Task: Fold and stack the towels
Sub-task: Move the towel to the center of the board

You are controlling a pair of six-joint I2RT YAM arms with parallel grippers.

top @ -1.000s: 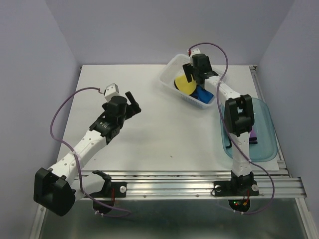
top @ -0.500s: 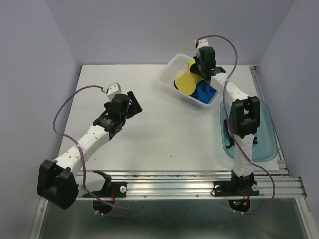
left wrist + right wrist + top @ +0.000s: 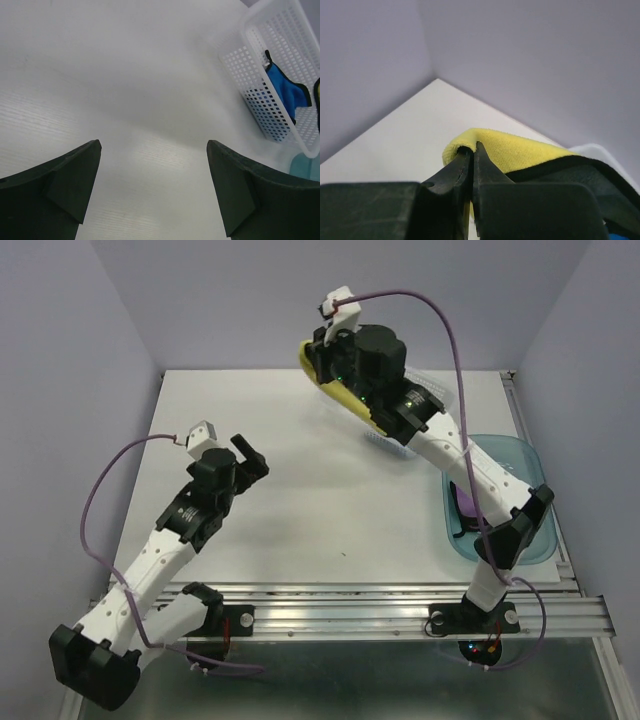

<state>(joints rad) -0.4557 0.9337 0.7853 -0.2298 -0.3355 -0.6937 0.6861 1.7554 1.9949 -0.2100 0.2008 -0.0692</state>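
I should next move my right gripper down and back to the tabletop beside the white basket (image 3: 260,75), because the yellow towel is hanging and the middle of the table is bare.
My right gripper (image 3: 322,362) is raised high over the back of the table, shut on a fold of a yellow towel (image 3: 338,392) that hangs from it. In the right wrist view the two fingers (image 3: 470,148) pinch the yellow towel (image 3: 520,149) tight. A bright blue towel (image 3: 286,90) with dark edging lies in the white perforated basket (image 3: 260,75). A purple towel (image 3: 467,502) rests in the tray. My left gripper (image 3: 250,453) hovers open over the bare left half of the table, its fingers (image 3: 75,175) wide apart with nothing between them.
The white basket (image 3: 384,442) stands at the back right, largely hidden by my right arm. A translucent blue-green tray (image 3: 525,472) lies along the right edge. Purple walls close in the back and both sides.
My right gripper shut on the yellow towel in the basket and lifted it up and to the left. My left arm drew back slightly toward the near left.
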